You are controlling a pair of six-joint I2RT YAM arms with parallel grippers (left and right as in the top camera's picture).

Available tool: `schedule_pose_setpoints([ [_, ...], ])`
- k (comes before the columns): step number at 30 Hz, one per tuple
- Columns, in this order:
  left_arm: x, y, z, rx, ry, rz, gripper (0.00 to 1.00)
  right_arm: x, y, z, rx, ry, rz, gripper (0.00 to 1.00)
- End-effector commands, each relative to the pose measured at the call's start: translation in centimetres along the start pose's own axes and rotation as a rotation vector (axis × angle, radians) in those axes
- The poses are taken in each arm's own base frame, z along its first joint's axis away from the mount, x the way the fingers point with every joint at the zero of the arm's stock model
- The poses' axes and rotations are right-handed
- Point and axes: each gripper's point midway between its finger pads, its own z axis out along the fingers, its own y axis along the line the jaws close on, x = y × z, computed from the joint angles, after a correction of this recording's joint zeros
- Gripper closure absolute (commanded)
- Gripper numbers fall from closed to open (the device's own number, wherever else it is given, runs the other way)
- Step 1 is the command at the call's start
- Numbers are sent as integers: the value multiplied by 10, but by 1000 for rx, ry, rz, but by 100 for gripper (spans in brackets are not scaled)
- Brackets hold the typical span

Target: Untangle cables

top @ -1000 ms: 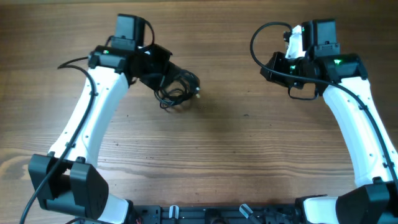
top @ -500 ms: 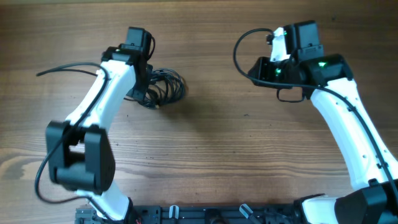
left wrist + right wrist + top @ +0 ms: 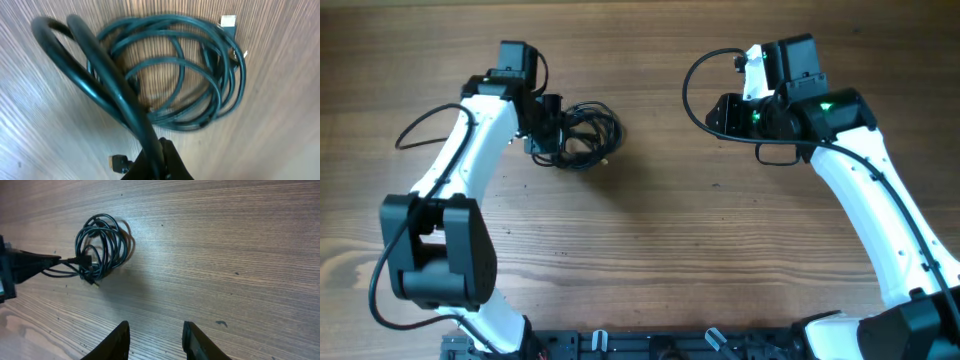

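My left gripper draws the held piece of cable to the left in the overhead view next and releases it there. Bare wood lies on that side, beside the bundle (image 3: pixel 220 95).
The cables (image 3: pixel 584 138) lie as a loose coiled bundle of thin black cords on the wooden table, left of centre. In the left wrist view the bundle (image 3: pixel 220 95) shows a silver plug (image 3: pixel 227 21) at its top right and a small black plug (image 3: pixel 118 162) beside the fingers. My left gripper (image 3: pixel 550 135) sits at the bundle's left edge, shut on one strand (image 3: pixel 100 80) that loops up from its jaws (image 3: pixel 159 162). My right gripper (image 3: pixel 722 112) hangs open and empty well to the right of the bundle. Its view (image 3: pixel 157 341) shows the bundle (image 3: pixel 102 247) far off.
Thick black robot cables arc beside each arm, one left of the left arm (image 3: pixel 420 125) and one looping by the right wrist (image 3: pixel 692 85). Black mounting hardware (image 3: pixel 650 345) lines the table's front edge.
My left arm has swung left and turned, dragging the bundle a little left and up the table. My right arm has moved left toward the middle.
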Motion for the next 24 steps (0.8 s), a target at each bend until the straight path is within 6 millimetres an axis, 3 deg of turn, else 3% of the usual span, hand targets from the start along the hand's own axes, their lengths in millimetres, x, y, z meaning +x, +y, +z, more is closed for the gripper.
schedule_pose_setpoints([
  [1, 18, 0, -12, 14, 152, -38, 96, 6, -8, 18, 23, 43, 4, 64],
  [4, -11, -1, -12, 26, 17, -84, 96, 9, -11, 28, 24, 71, 28, 64],
  [10, -105, 1, -35, 66, -479, -210, 96, 11, -8, 38, -10, 100, 35, 65],
  [12, -118, 2, -43, 66, -564, -199, 96, 11, -8, 39, -10, 102, 35, 65],
  [13, -121, 3, -45, 54, -583, -153, 88, 11, -8, 39, -9, 101, 35, 64],
  [15, -121, 1, -45, 4, -589, 31, 62, 11, -8, 39, -10, 99, 34, 65],
  [17, -107, -16, -37, -17, -504, 408, 61, 10, -7, 39, -11, 98, 32, 64],
  [20, -48, -33, -20, 80, -198, 993, 78, 10, -7, 39, -12, 95, 31, 65],
  [22, -13, -27, -19, 161, -18, 1222, 68, 10, -7, 39, -12, 95, 31, 64],
  [24, -8, -20, -18, 161, 22, 1272, 57, 10, -7, 39, -12, 95, 31, 64],
])
